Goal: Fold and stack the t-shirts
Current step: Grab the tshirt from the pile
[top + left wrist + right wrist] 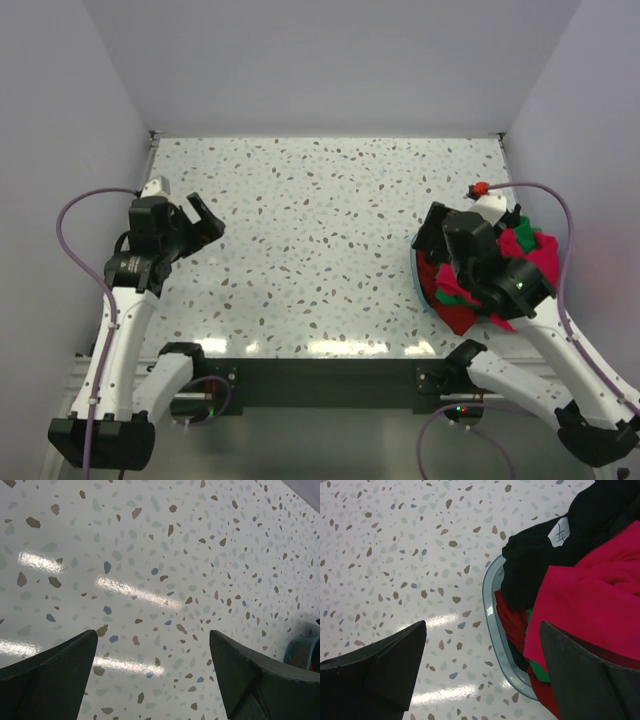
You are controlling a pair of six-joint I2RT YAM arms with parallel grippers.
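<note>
I should move my right gripper down and to the right in the wrist view, onto the crimson shirt's fold, which is below it on that side, on top of the heap.
The t-shirts lie crumpled in a heap inside a light blue round basket at the table's right edge. A bright crimson shirt lies on top beside a black one with a white tag. Green cloth and darker red cloth show beneath them. My right gripper hovers open over the basket's left rim, one finger above the table and the other above the crimson shirt, holding nothing. My left gripper stands open over bare table at the far left, empty.
The speckled white tabletop is walled at the back and on both sides. In the left wrist view the basket's edge peeks in at the far right. Both arm bases sit along the near edge.
</note>
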